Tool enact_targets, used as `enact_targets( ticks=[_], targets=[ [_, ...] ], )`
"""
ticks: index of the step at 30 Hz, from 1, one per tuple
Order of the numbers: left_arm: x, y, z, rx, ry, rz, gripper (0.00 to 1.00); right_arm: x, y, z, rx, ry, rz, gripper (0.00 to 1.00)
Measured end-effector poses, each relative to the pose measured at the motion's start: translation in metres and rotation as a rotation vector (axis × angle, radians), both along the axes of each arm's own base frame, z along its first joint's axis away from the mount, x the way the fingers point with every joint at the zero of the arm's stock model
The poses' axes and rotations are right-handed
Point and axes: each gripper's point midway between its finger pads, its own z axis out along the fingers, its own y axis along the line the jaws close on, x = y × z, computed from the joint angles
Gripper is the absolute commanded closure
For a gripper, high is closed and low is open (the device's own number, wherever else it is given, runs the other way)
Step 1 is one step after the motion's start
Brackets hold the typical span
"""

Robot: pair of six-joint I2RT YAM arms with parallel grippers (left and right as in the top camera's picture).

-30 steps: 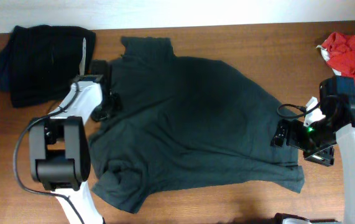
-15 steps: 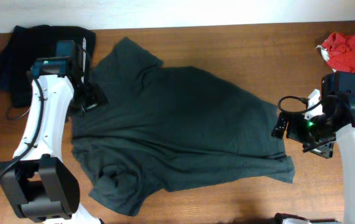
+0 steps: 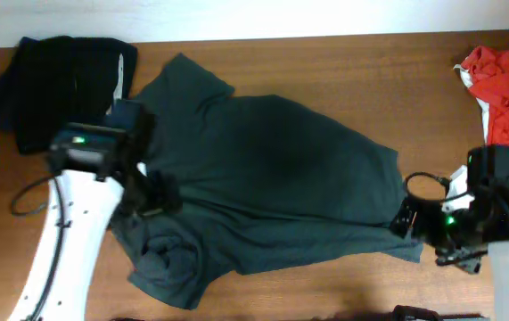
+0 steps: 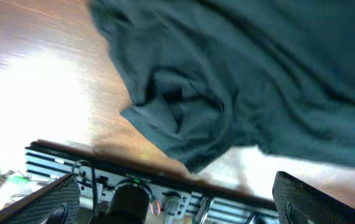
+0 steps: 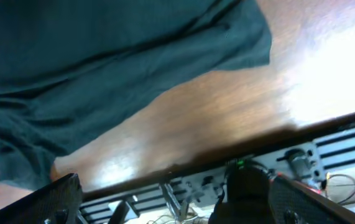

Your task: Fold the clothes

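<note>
The sleeve lies bunched up below and nearer the base, so I will lower my left gripper, pull it back and close it on the sleeve's raised folds.
The dark grey-green T-shirt (image 3: 272, 178) lies spread across the middle of the table, with one sleeve bunched up (image 3: 167, 260) at the front left. My left gripper (image 3: 160, 192) hangs open over the shirt's left side, just behind that bunched sleeve (image 4: 177, 118). In the left wrist view its gripper (image 4: 177, 208) holds nothing and its fingers (image 4: 46, 199) stand far apart. My right gripper (image 3: 410, 218) is open at the shirt's right hem. In the right wrist view the gripper (image 5: 177, 208) is empty and the hem corner (image 5: 252, 43) lies flat on the wood.
A black and navy pile of clothes (image 3: 58, 85) sits at the back left corner. A red garment (image 3: 504, 76) lies at the back right edge. The wooden table (image 3: 352, 67) shows bare behind the shirt, and its front edge (image 5: 239, 155) runs close under both grippers.
My left gripper has opened, let go of the shirt's left edge and swung toward the front over the shirt. The right gripper has drifted frontward along the hem.
</note>
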Motion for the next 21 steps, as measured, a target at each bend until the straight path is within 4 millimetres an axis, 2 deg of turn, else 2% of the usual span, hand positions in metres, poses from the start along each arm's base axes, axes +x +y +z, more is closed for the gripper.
enact_targets(
  ticks=[1,4,5,7,8,10,11,14,17,20,21],
  targets=[
    [-0.004,-0.007,-0.009,0.001,0.024,-0.022,0.02,-0.003,0.001,-0.001,0.001,-0.015,0.0,0.01],
    [-0.027,-0.024,-0.056,0.014,0.131,-0.079,0.02,-0.018,0.006,-0.011,0.007,-0.031,0.001,0.01],
    [-0.039,-0.031,-0.077,0.001,0.177,-0.088,0.06,-0.02,0.007,-0.014,0.008,-0.036,0.002,0.01],
    [-0.048,-0.034,-0.104,-0.02,0.2,-0.084,0.11,-0.018,0.009,-0.023,0.021,-0.033,0.003,0.01],
    [-0.061,-0.032,-0.125,-0.019,0.244,-0.079,0.11,-0.018,0.01,-0.028,0.034,-0.022,0.003,0.01],
    [-0.061,-0.033,-0.143,-0.031,0.224,-0.071,0.11,-0.016,0.014,-0.04,0.059,-0.02,0.006,0.01],
    [-0.058,-0.033,-0.151,-0.031,0.206,-0.065,0.11,-0.017,0.016,-0.046,0.071,-0.008,0.006,0.01],
    [-0.043,-0.026,-0.156,-0.002,0.138,-0.049,0.11,-0.02,0.018,-0.056,0.085,0.016,0.006,0.01],
    [-0.037,-0.003,-0.157,0.011,0.13,0.052,0.11,-0.019,0.018,-0.056,0.087,0.01,0.007,0.01],
    [-0.046,0.014,-0.167,0.014,0.16,0.132,0.11,-0.016,0.018,-0.055,0.085,-0.001,0.007,0.01],
    [-0.054,0.017,-0.174,0.01,0.182,0.146,0.2,-0.013,0.017,-0.055,0.082,-0.014,0.008,0.01]
  ],
)
